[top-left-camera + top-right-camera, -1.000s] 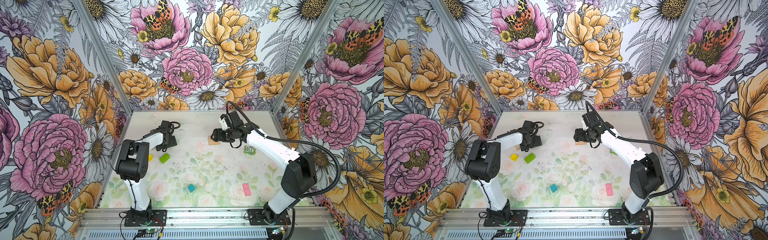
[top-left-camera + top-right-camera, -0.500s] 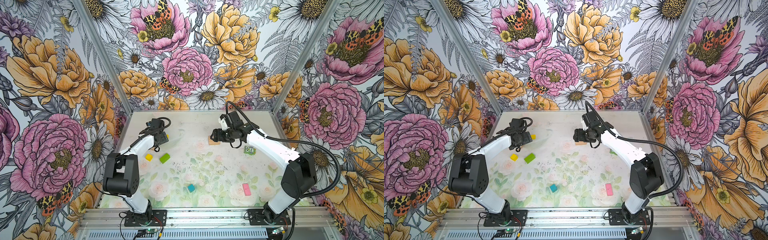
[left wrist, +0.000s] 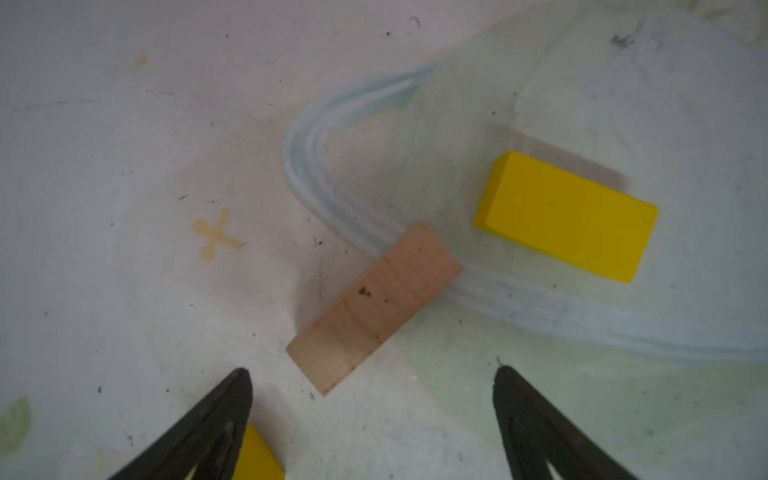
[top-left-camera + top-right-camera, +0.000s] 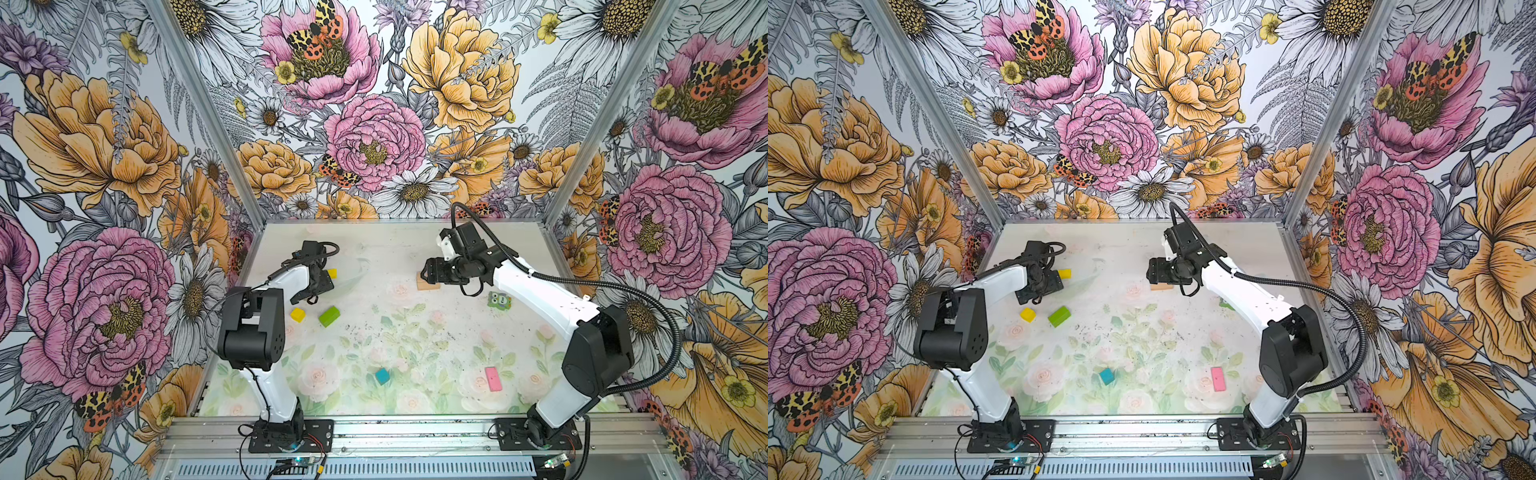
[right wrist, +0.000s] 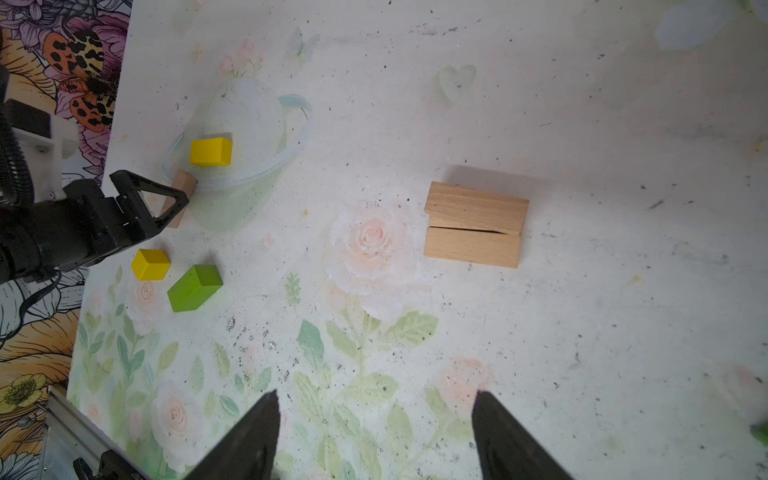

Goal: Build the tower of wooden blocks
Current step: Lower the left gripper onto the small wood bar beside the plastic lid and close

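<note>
My left gripper is open and the tan plank lies at a slant to its fingers, so I will lower the gripper and turn it over the near end of the plank to close there.
My left gripper is open, low over the table's back left. A tan plank lies just ahead of its fingertips, with the yellow bar beyond. The yellow cube and lime green block lie close by. My right gripper hangs open and empty at the back, above two tan planks lying side by side. The teal cube and pink slab sit near the front. The wood block tower is not in view.
A small green figure with round eyes stands beside the right forearm. Flower-printed walls close the table on three sides. An aluminium rail carrying both arm bases runs along the front.
The left arm has swung and its gripper has shifted a little left, over the tan plank by the yellow bar. The right arm has stayed still.
</note>
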